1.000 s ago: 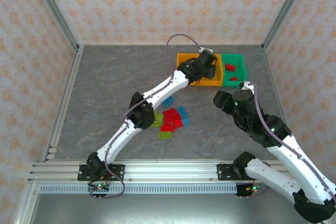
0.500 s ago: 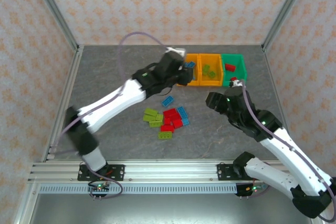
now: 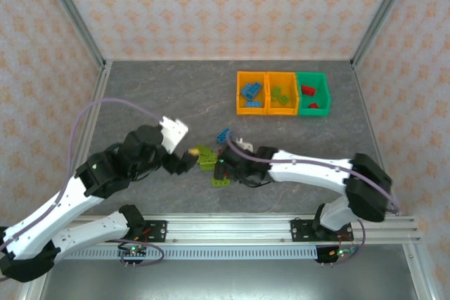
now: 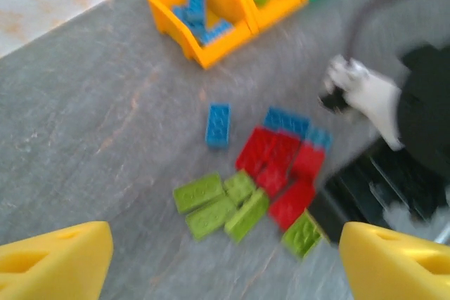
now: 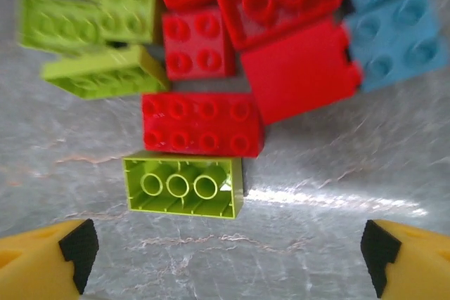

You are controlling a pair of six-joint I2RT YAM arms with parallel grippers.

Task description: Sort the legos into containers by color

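The short ends of the upside-down lime brick (image 5: 183, 185) are clear of other bricks, so next my right gripper should lower its fingers around them, below and ahead of the fingers.
Loose legos lie in a pile mid-table: red bricks (image 5: 202, 124), blue bricks (image 5: 394, 33), lime bricks (image 5: 91, 19) and an upside-down lime brick (image 5: 183, 185). One blue brick (image 3: 224, 134) lies apart behind the pile. The containers stand at the back: an orange bin with blue bricks (image 3: 240, 93), an orange bin with lime bricks (image 3: 283, 111) and a green bin with red bricks (image 3: 313, 112). My right gripper (image 5: 225, 265) hangs open just above the pile, the upside-down lime brick ahead of its jaws. My left gripper (image 4: 225, 272) is open and empty, left of the pile.
The right arm (image 3: 309, 170) stretches low across the table from the near right to the pile. The left arm (image 3: 105, 173) is folded at the near left. Patterned walls and metal posts enclose the grey table (image 3: 155, 96).
The left arm pulled back from the orange bins to the near left and its jaws opened. The right arm swung from beside the green bin down to the pile and opened wider.
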